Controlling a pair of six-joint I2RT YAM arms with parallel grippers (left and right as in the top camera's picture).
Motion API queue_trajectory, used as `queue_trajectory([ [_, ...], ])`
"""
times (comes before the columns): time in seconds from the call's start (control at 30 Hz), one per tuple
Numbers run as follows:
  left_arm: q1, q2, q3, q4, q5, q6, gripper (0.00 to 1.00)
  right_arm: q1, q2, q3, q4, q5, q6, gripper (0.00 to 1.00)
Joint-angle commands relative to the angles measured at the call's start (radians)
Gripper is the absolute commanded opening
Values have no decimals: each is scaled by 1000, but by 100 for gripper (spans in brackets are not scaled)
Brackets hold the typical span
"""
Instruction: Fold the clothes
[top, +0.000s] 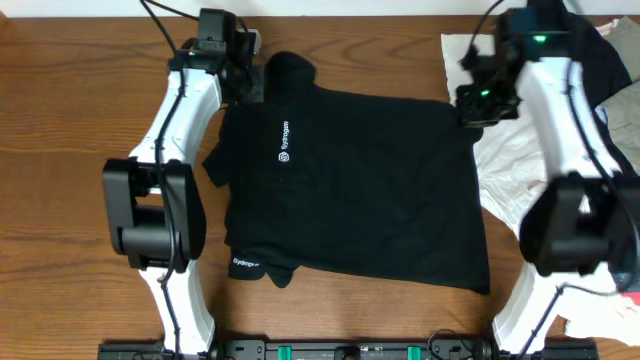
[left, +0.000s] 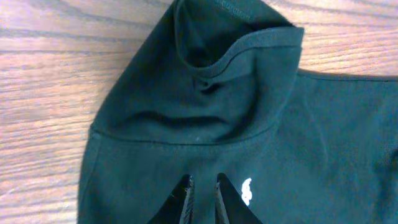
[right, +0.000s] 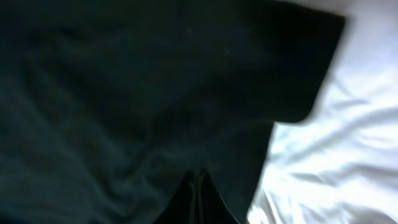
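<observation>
I should next lower my closed right gripper onto the shirt and slide the shirt outward, as there is still bare wood beyond its far edge.
A black T-shirt (top: 350, 190) with a small white logo (top: 284, 140) lies spread on the wooden table, its lower left part folded over. My left gripper (top: 243, 80) is at the shirt's top left, by the sleeve. In the left wrist view its jaws (left: 204, 180) are nearly closed, pinching the black fabric (left: 186, 93) beside a white mark (left: 247, 190). My right gripper (top: 470, 105) is at the shirt's top right corner. In the right wrist view its jaws (right: 198, 174) are closed on the dark cloth (right: 124, 93).
A crumpled white cloth (top: 510, 160) lies under and beside the shirt's right edge, and shows in the right wrist view (right: 336, 155). More dark clothes (top: 610, 60) are piled at the far right. Bare wood (top: 60, 150) lies to the left.
</observation>
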Motion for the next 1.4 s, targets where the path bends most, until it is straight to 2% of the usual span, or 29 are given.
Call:
queue_trajectory([
  [0.0, 2, 57, -2, 15, 5, 20, 13, 26, 56, -4, 8, -22, -17, 1],
  [0.4, 2, 156, -2, 68, 5, 20, 13, 35, 197, -4, 141, -21, -17, 1],
  [0.7, 2, 232, -2, 209, 1, 21, 14, 35, 289, -4, 260, -21, -17, 1],
  [1.03, 12, 335, -2, 370, -121, 16, 14, 36, 361, -4, 480, -21, 39, 2],
  [1.1, 21, 348, -2, 418, -142, 16, 14, 37, 378, -4, 530, -21, 63, 4],
  [1.23, 45, 357, -2, 515, -187, -16, 15, 43, 405, -4, 625, -21, 110, 15],
  [1.3, 61, 357, -2, 567, -190, -57, 14, 47, 413, -4, 673, -22, 124, 29],
  [1.37, 74, 357, -2, 620, -190, -79, 14, 54, 416, -4, 722, -22, 126, 31],
])
